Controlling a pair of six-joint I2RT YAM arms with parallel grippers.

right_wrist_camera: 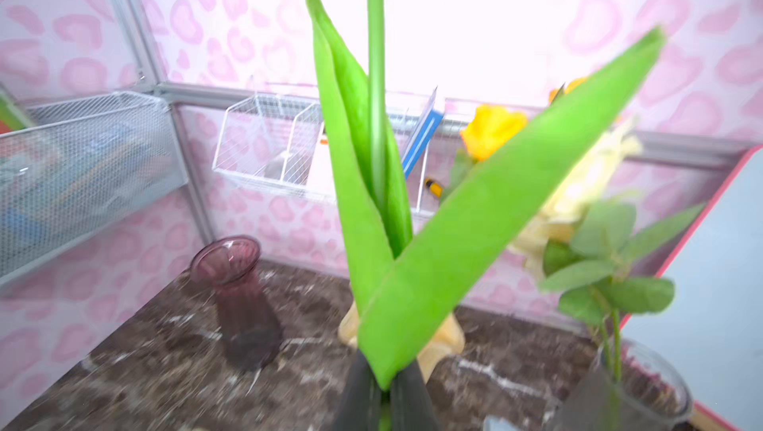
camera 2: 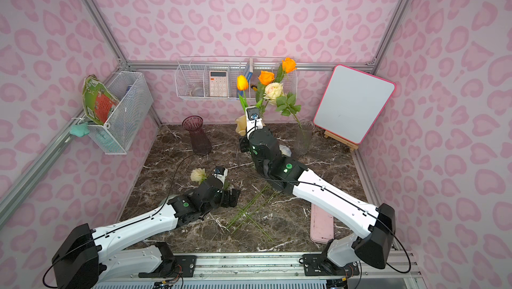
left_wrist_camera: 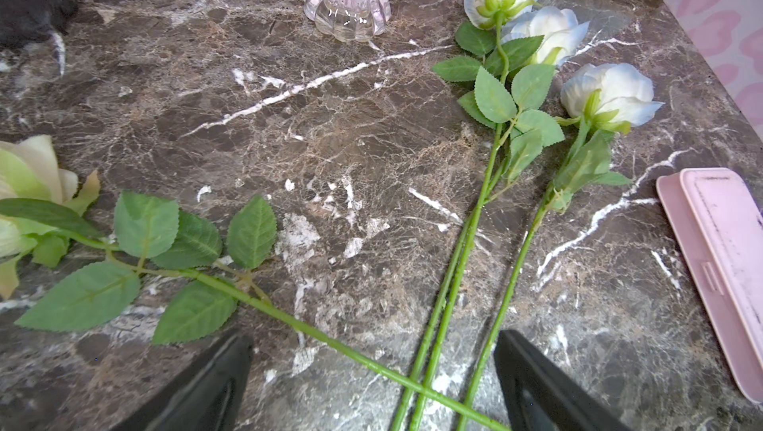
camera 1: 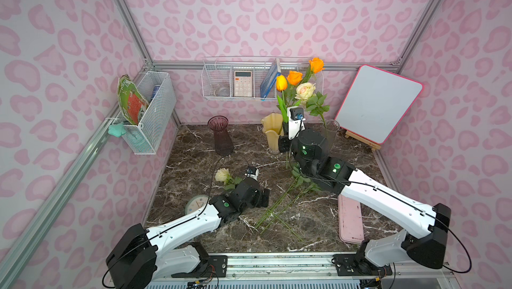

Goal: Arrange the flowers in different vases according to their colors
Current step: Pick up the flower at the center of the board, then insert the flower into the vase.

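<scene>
The green stem goes outward and a little down in my right gripper to the creamy yellow vase's opening [camera 1: 272, 120] [right_wrist_camera: 445, 334] next, for release there, since that opening lies outward of the gripper's fingers.
My right gripper [right_wrist_camera: 384, 400] is shut on the green stem of the orange tulip [camera 1: 281, 82] and holds it upright beside the creamy yellow vase [camera 1: 271, 132]. Two orange roses [camera 1: 294, 77] rise behind my right wrist, their lower stems hidden. A cream rose [camera 1: 305, 91] stands in the clear vase [camera 1: 331, 131]. The purple vase [camera 1: 220, 135] holds nothing. My left gripper [left_wrist_camera: 373, 383] hangs open low over crossed stems on the table: one cream rose [left_wrist_camera: 24, 185] and three white roses [left_wrist_camera: 611, 94].
A closed pink case [camera 1: 350, 219] lies at the table's right front. A whiteboard on an easel [camera 1: 378, 103] leans at the back right. A small clock [camera 1: 196, 204] lies by my left arm. White wire baskets [camera 1: 149, 113] hang on the walls.
</scene>
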